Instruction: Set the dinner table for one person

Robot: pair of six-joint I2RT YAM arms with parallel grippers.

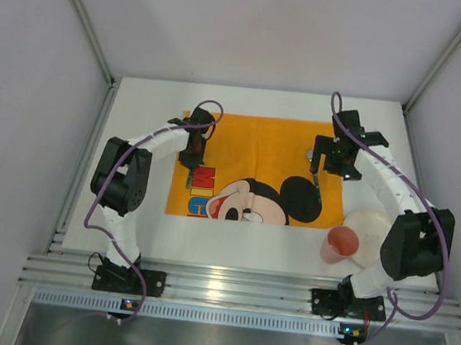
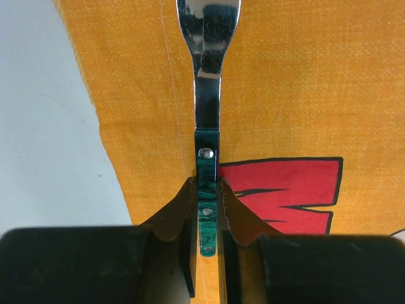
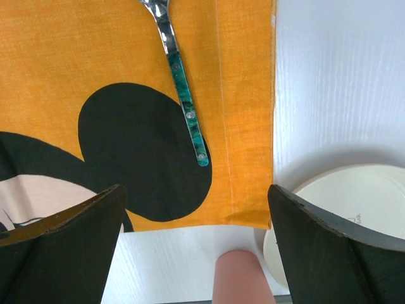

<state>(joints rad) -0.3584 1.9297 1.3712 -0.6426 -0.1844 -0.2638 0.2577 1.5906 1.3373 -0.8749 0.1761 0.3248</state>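
Observation:
I should next pull my right gripper back and lower it onto the pink cup's rim (image 1: 357,244) beside the plate, because the cup's upturned opening leaves room for one finger inside.
The white dinner table (image 1: 239,244) carries an orange Mickey Mouse placemat (image 1: 257,155). My left gripper (image 1: 191,161) is over the mat's left edge. In the left wrist view it (image 2: 207,190) is shut on the green handle of a steel utensil (image 2: 207,158), whose steel neck runs away from the jaws over the mat (image 2: 285,82). My right gripper (image 1: 332,155) hangs open and empty above the mat's right part (image 3: 196,190). A second green-handled utensil (image 3: 188,117) lies free on the mat near its right edge (image 1: 316,181).
A pink cup (image 1: 340,243) stands on the table off the mat's near right corner, next to a small round white plate (image 1: 372,226). Both show in the right wrist view, the cup (image 3: 237,278) and the plate (image 3: 345,202). Grey walls enclose the table.

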